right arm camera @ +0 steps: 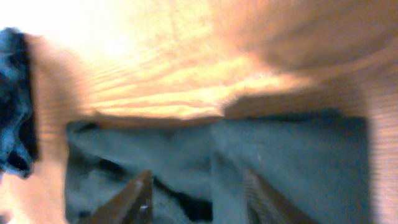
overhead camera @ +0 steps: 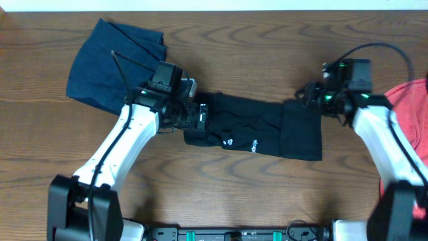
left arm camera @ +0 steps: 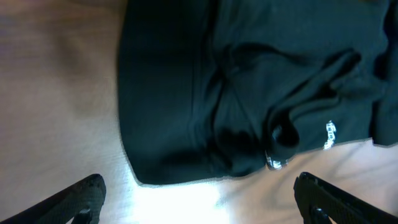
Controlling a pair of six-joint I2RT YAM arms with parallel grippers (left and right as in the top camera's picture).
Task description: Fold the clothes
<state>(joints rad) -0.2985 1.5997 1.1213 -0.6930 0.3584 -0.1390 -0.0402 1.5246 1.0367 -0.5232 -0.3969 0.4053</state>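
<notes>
The table between my left gripper's fingers is bare, so next I will lower and turn that gripper to the end of the black garment nearest the navy garment.
A black garment [overhead camera: 251, 127] with small white print lies partly folded across the middle of the wooden table, its right end doubled over [overhead camera: 301, 130]. My left gripper [overhead camera: 200, 115] is open and empty at the garment's left end. In the left wrist view its fingers [left arm camera: 199, 199] straddle bare table just off the black cloth's edge [left arm camera: 249, 87]. My right gripper [overhead camera: 306, 94] is open and empty above the garment's right upper corner. In the right wrist view its fingers [right arm camera: 199, 199] hover over the cloth [right arm camera: 286, 155].
A navy garment [overhead camera: 114, 63] lies crumpled at the back left and shows at the left edge of the right wrist view [right arm camera: 12, 106]. A red garment [overhead camera: 411, 100] lies at the right table edge. Bare wood [overhead camera: 254, 187] shows in front of the black garment.
</notes>
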